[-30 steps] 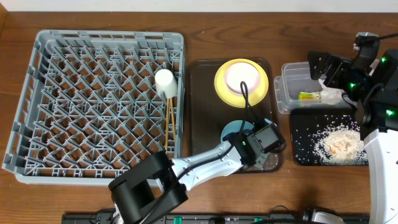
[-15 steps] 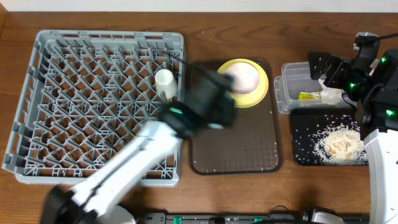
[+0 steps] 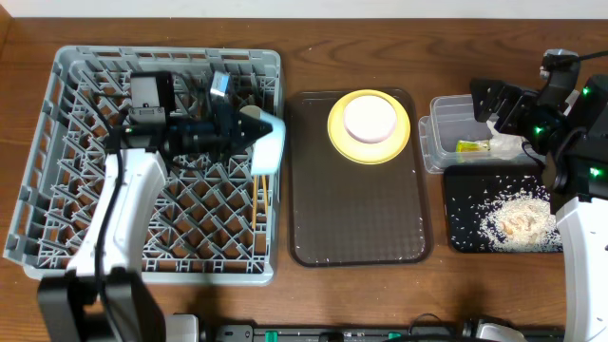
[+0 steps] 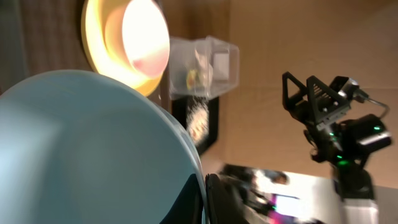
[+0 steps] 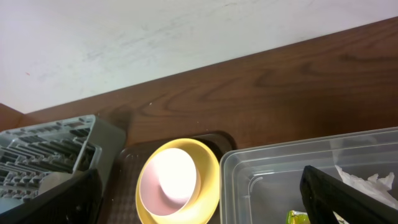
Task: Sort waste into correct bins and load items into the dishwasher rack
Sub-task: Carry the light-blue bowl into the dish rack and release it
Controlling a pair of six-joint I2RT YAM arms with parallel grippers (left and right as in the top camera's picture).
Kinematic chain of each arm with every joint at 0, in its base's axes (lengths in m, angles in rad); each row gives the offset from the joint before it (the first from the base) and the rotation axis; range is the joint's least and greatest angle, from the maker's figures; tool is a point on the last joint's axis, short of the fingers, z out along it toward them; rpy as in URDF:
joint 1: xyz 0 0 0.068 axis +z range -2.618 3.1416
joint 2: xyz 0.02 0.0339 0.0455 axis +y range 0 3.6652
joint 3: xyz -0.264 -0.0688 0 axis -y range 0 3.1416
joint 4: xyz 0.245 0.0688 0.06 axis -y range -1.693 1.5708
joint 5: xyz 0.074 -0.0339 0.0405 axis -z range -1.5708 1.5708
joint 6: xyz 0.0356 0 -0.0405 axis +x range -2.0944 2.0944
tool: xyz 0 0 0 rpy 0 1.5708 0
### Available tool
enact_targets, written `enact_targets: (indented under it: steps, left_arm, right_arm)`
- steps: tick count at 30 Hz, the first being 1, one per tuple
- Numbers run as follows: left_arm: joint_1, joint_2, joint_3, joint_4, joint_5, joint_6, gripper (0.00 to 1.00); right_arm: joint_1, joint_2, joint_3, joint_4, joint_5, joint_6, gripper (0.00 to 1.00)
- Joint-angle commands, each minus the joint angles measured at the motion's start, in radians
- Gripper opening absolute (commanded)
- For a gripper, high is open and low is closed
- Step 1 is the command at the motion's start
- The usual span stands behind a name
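Observation:
The left gripper lowers the light-blue bowl (image 3: 271, 142) next, away from the rack's edge, and releases it over the chopsticks.
My left gripper (image 3: 253, 129) is shut on the rim of the light-blue bowl (image 3: 271, 142), which it holds on edge over the right side of the grey dishwasher rack (image 3: 85, 142). In the left wrist view the bowl (image 4: 93, 149) fills the lower left, pinched at my gripper (image 4: 207, 199). Wooden chopsticks (image 3: 261, 188) lie in the rack below it. The white cup is hidden behind gripper and bowl. The yellow plate (image 3: 342, 142) carries the small cream cup (image 3: 369, 119). My right gripper (image 3: 496, 106) hangs open above the clear tub (image 3: 446, 114), which holds the wrapper (image 3: 468, 146) and napkin (image 3: 505, 145).
A brown serving tray (image 3: 356, 218) lies between the rack and the bins, with the plate at its far end. The black tray (image 3: 465, 204) holds rice scraps (image 3: 518, 218). The right arm's white base (image 3: 584, 247) stands at the right edge.
The left arm has lifted the bowl off the brown tray and swung it left to the rack's right side. The right arm has not moved.

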Motion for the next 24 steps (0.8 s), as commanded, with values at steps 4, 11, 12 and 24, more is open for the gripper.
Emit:
enact_targets:
  steps: [4,11,12,24]
  left_arm:
    - [0.052,0.137,-0.032,0.009,0.156,0.075,0.06]
    - [0.134,0.198,-0.034,0.031,0.162,0.087,0.10]
    - [0.140,0.199,-0.034,0.031,0.158,0.087,0.11]
    - [0.153,0.199,-0.034,0.058,0.019,0.112,0.29]
  right_arm:
    - [-0.006,-0.001,0.001,-0.001,-0.012,-0.016,0.99]
    - [-0.006,-0.001,0.001,-0.001,-0.012,-0.016,0.99]
    - [-0.006,-0.001,0.001,-0.001,-0.012,-0.016,0.99]
    - [-0.006,-0.001,0.001,-0.001,-0.012,-0.016,0.99]
